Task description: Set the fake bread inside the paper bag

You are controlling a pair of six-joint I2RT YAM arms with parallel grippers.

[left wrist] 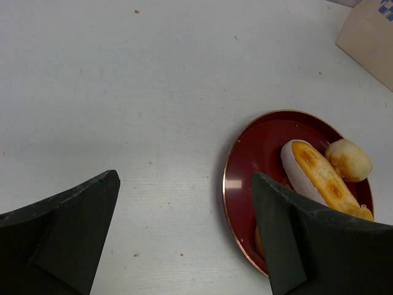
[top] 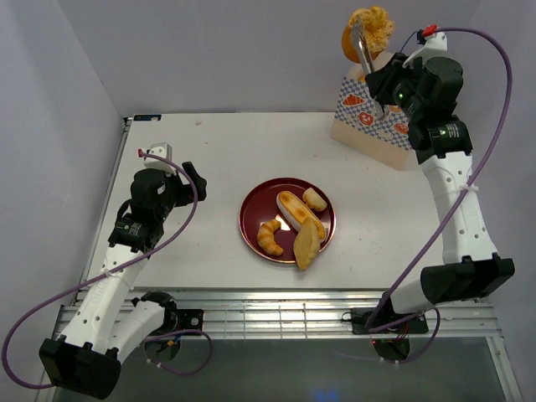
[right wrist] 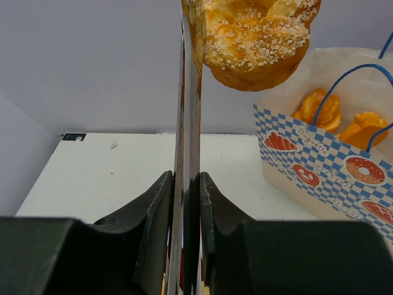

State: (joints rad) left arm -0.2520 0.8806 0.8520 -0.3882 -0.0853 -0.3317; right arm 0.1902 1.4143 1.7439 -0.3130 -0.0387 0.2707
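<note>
The seeded bun is still beside the bag's opening. I need to move my right gripper to the right in the top view next, over the bag's opening [top: 383, 65] [right wrist: 349, 97].
My right gripper [top: 383, 86] is shut on metal tongs [top: 363, 46], raised at the far right. The tongs pinch a seeded golden bun [top: 372, 28] above the open paper bag [top: 368, 117]. In the right wrist view the tongs [right wrist: 190, 117] run up between my fingers to the bun [right wrist: 255, 40], with the bag [right wrist: 319, 166] to the right and orange pastries [right wrist: 322, 107] inside it. A croissant [top: 270, 237], long roll [top: 299, 212], small round bun [top: 315, 198] and wedge [top: 306, 245] lie on the dark red plate [top: 254, 226]. My left gripper [top: 188, 180] is open and empty, left of the plate.
In the left wrist view the plate [left wrist: 245, 166] with the long roll [left wrist: 319, 175] and the round bun [left wrist: 349, 160] lies to the right of my open left gripper [left wrist: 184, 184]. The bag's corner [left wrist: 368, 37] shows at top right. Grey walls enclose the table.
</note>
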